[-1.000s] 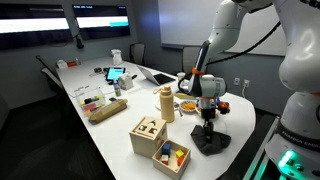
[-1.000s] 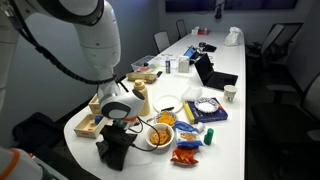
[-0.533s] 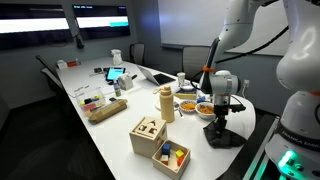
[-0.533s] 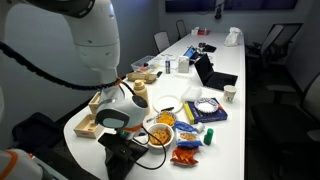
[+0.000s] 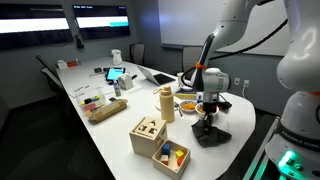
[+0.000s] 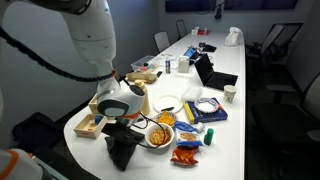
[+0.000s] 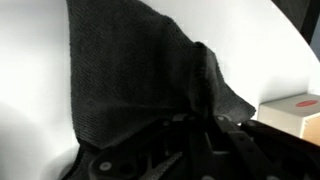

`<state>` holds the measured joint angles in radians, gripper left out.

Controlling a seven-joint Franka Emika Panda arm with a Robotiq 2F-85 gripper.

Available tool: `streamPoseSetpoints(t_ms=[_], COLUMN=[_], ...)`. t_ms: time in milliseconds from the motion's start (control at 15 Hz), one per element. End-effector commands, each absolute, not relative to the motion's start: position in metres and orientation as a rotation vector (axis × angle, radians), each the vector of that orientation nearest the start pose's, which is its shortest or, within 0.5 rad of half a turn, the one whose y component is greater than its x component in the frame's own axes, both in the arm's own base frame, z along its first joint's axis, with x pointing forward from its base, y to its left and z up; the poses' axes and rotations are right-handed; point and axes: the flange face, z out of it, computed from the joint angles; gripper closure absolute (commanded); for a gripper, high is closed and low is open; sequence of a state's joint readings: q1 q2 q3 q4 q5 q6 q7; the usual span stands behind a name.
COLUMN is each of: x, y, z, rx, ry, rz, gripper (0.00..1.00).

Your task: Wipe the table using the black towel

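Observation:
Next, my gripper slides the black towel away from the wooden box and releases it on the bare, uncovered part of the table beside the snack packets.
The black towel (image 5: 209, 133) lies bunched on the white table (image 5: 110, 130) near its rounded end. My gripper (image 5: 207, 121) stands straight down on it, shut on the black towel and holding it pinched up from the tabletop. In an exterior view the towel (image 6: 122, 153) is under the gripper (image 6: 122, 138) beside a plate of snacks. In the wrist view the towel (image 7: 130, 75) fills most of the picture, pinched up between the dark fingers (image 7: 215, 115), with white tabletop around it.
A wooden box with coloured blocks (image 5: 160, 143) and a tan bottle (image 5: 167, 102) stand close to the towel. A plate of food (image 6: 160, 133), snack packets (image 6: 186, 152), a bowl (image 6: 207, 107), laptops and chairs lie further along the table. The table edge is right beside the towel.
The gripper has slid the towel back along the table: it moved toward the table's end half a second ago and is now nearer the wooden box again.

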<state>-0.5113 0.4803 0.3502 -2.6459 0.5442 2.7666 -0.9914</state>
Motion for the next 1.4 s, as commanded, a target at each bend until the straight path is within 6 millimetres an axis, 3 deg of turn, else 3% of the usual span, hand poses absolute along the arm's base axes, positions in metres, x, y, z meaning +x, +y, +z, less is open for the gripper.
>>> streamPoseSetpoints(t_ms=[0, 200, 467, 667, 733, 933, 1000, 1067, 1133, 1267, 1333], x=[0.354, 0.334, 0.301, 0.287, 0.308, 0.311, 0.295, 0.293, 0.308, 0.305, 0.294], y=[-0.017, -0.007, -0.027, -0.058, -0.074, -0.118, -0.126, -0.138, -0.154, -0.173, -0.175], z=[0.067, 0.064, 0.068, 0.081, 0.074, 0.09, 0.103, 0.107, 0.103, 0.109, 0.117], rx=[-2.588, -2.585, -2.676, -2.76, -2.787, -2.862, -2.889, -2.911, -2.928, -2.961, -2.971], ry=[-0.553, -0.512, -0.296, -0.134, -0.083, 0.087, 0.149, 0.209, 0.258, 0.358, 0.398], rz=[0.242, 0.335, 0.387, 0.331, 0.304, 0.214, 0.192, 0.178, 0.168, 0.156, 0.144], gripper=[0.98, 0.98, 0.98, 0.98, 0.98, 0.98, 0.98, 0.98, 0.98, 0.98, 0.98])
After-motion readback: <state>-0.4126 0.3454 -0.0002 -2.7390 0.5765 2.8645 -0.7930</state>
